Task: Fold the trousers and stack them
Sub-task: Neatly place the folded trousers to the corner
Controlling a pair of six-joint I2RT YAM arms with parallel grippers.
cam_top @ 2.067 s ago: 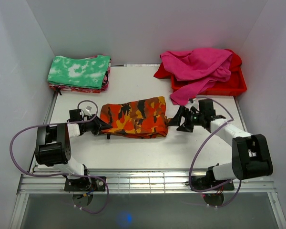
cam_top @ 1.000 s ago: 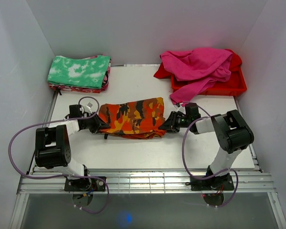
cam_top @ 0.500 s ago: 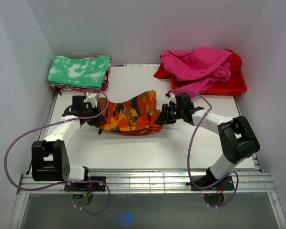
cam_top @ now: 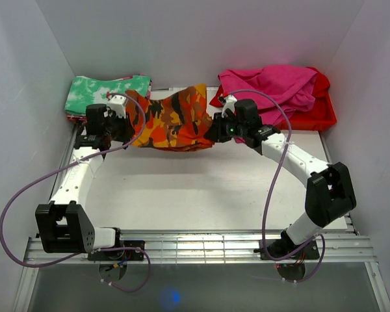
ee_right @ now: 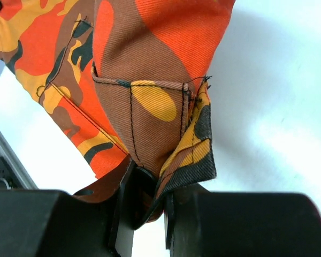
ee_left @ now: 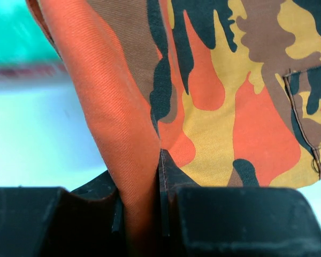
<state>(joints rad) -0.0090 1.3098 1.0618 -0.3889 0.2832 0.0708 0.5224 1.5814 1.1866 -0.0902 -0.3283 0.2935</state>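
The robot's right gripper will next carry the corner of the trousers left in the top view and outward, and release it at the stack's tray-side end point(cam_top: 142, 84), since folded cloth is piled there.
The folded trousers point(cam_top: 172, 120), in orange, red, yellow and dark brown camouflage, hang above the back of the table, stretched between my two grippers. My left gripper point(cam_top: 120, 123) is shut on their left end, and the cloth point(ee_left: 203, 96) runs up from between its fingers point(ee_left: 241, 219) in the left wrist view. At the other end my right gripper point(cam_top: 216, 128) is shut on a bunched corner of the trousers point(ee_right: 150, 107), pinched between its fingers point(ee_right: 246, 225). The cloth sags a little in the middle.
A stack of folded cloth topped by green-and-white mottled fabric point(cam_top: 107, 96) lies at the back left, just behind my left gripper. A red tray point(cam_top: 312, 117) heaped with magenta and red garments point(cam_top: 270, 88) stands at the back right. White walls close three sides.
Both grippers have lifted the trousers off the table and carried them toward the back and slightly left, nearer the green-and-white stack. Both arms have stretched out.
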